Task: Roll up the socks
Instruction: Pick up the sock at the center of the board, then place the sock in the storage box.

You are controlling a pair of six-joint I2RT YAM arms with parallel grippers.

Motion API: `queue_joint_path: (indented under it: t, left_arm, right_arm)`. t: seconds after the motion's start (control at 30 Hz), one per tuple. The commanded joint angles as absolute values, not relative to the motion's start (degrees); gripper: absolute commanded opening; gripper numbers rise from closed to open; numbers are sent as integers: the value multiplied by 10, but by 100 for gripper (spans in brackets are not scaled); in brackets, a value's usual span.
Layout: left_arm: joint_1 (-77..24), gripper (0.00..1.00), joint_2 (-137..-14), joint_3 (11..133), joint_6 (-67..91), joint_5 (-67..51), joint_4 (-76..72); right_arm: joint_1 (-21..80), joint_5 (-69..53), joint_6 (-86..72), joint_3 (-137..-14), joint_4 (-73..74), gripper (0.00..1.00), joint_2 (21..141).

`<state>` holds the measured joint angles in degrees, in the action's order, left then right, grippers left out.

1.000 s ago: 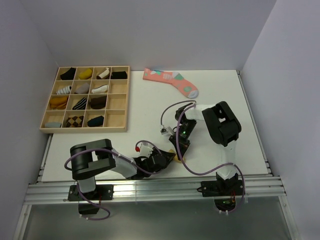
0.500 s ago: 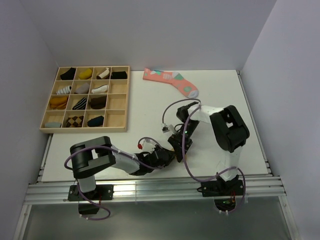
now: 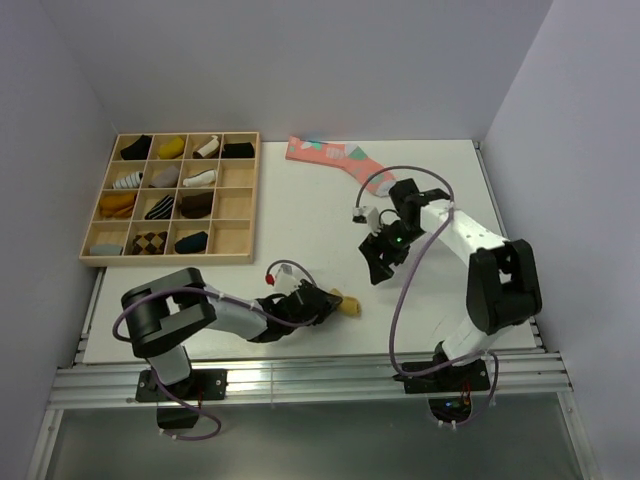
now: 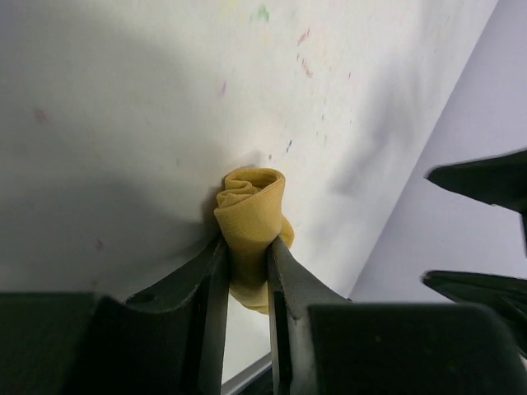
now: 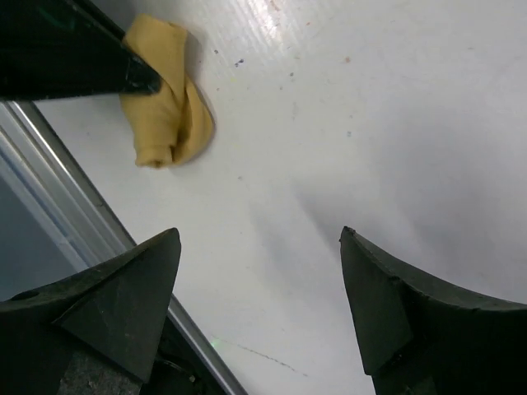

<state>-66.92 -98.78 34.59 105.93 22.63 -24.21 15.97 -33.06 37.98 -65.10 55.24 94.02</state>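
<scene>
The robot's left hand will next lift the roll outward and to its left in the top view to the tray's farthest empty section (image 3: 237,174), then lower it and let it go.
A mustard-tan sock (image 3: 348,304) lies rolled into a tight bundle near the table's front edge. My left gripper (image 3: 326,301) is shut on it. In the left wrist view the roll (image 4: 251,204) sticks out past the two dark fingers (image 4: 211,280) that pinch its near end, with the left gripper (image 4: 244,245) low over the table. My right gripper (image 3: 377,266) hangs open above the table, further back and to the right, holding nothing. Its wrist view shows the roll (image 5: 169,107) at top left, well clear of the right gripper (image 5: 259,236).
A long pink sock (image 3: 335,158) with teal patches lies at the back, its toe end hidden by the right arm. A wooden compartment tray (image 3: 168,260) with several rolled socks stands at the back left. The metal rail (image 5: 99,206) runs along the table's near edge.
My right gripper has opened, let go of the sock and pulled away toward the back right. My left gripper has kept its grip, and the roll now shows beside it.
</scene>
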Motion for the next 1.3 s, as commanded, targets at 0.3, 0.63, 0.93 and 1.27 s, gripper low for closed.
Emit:
queue_joint_path:
  t: [0.3, 0.63, 0.93, 1.27]
  left_arm:
    - [-538, 0, -852, 330, 761, 134, -213]
    - [-368, 0, -737, 357, 656, 38, -166]
    - [-178, 0, -811, 542, 587, -26, -139]
    - [-48, 0, -1047, 736, 564, -90, -187]
  right_arm:
    - [138, -265, 345, -636, 494, 86, 800]
    - [132, -243, 343, -632, 477, 86, 790]
    - [131, -229, 328, -642, 461, 86, 804]
    - [125, -186, 318, -644, 435, 86, 810]
